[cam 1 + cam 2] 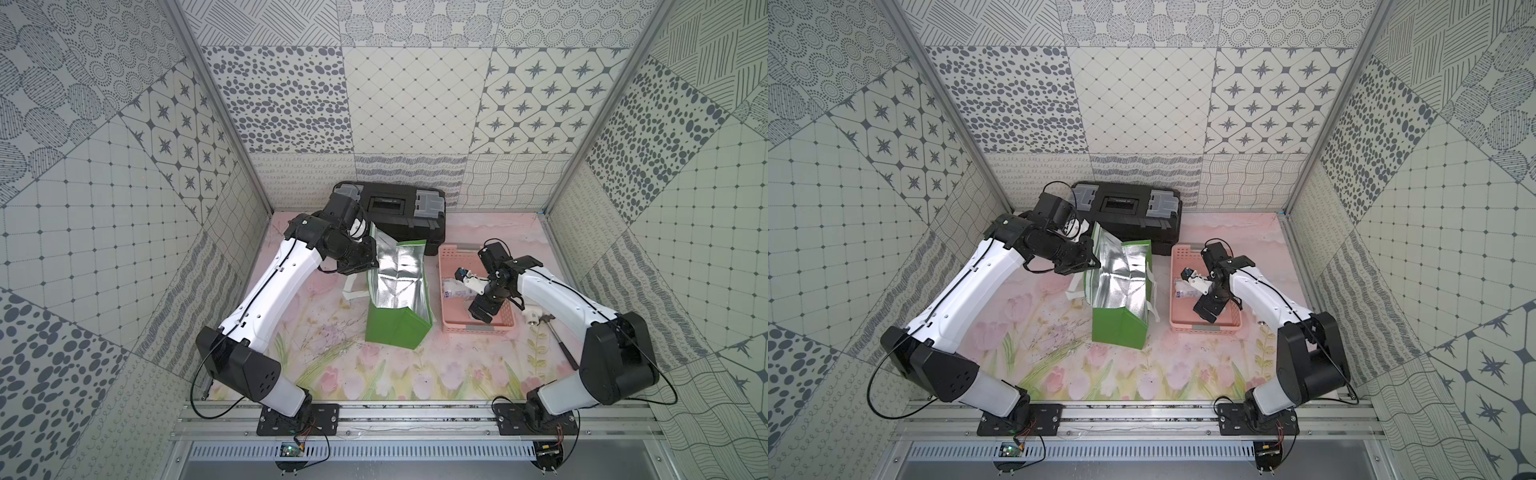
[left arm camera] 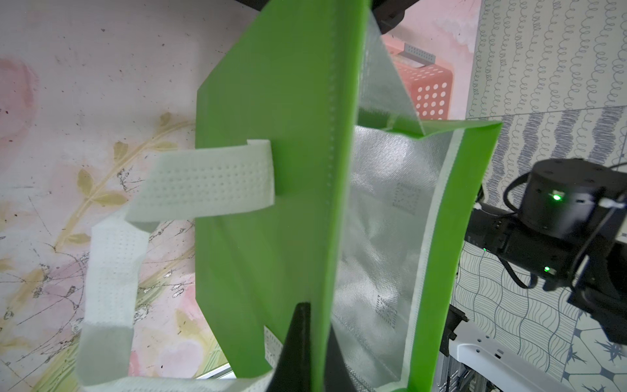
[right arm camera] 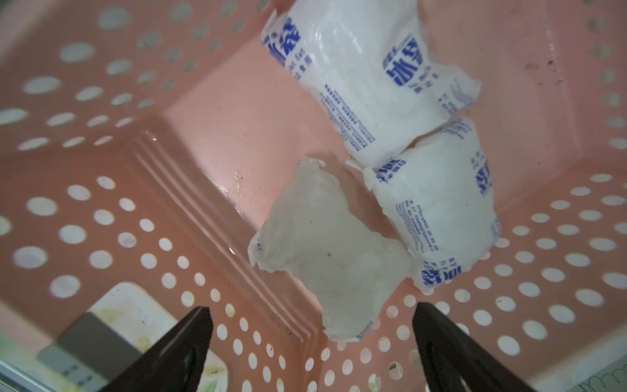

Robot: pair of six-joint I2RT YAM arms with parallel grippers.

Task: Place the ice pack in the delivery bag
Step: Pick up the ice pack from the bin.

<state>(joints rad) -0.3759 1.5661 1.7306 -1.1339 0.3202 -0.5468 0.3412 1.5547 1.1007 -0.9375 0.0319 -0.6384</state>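
Observation:
The plain ice pack is below my right gripper, which next needs to lower its open fingers into the basket (image 3: 101, 220) and close them across the pack's middle (image 3: 333, 256).
The delivery bag (image 1: 395, 328) (image 1: 1119, 328) stands open mid-table, green outside and silver foil inside, white handles hanging. My left gripper (image 1: 374, 262) (image 2: 319, 322) is shut on the bag's left rim, one finger on the green wall (image 2: 258, 85) and one on the foil. Three ice packs lie in the pink basket (image 3: 101, 220): two white with blue print (image 3: 366, 78) (image 3: 437, 210) and one plain, cloudy pack (image 3: 325, 251). My right gripper (image 1: 480, 313) (image 3: 312, 325) hangs open just above the basket. The plain ice pack lies just beyond its fingertips, untouched.
The pink basket (image 1: 478, 328) (image 1: 1204, 330) sits right of the bag, nearly touching it. A black toolbox (image 1: 399, 212) stands behind the bag against the back wall. A tool with a dark handle (image 1: 567, 353) lies right of the basket, under my right arm.

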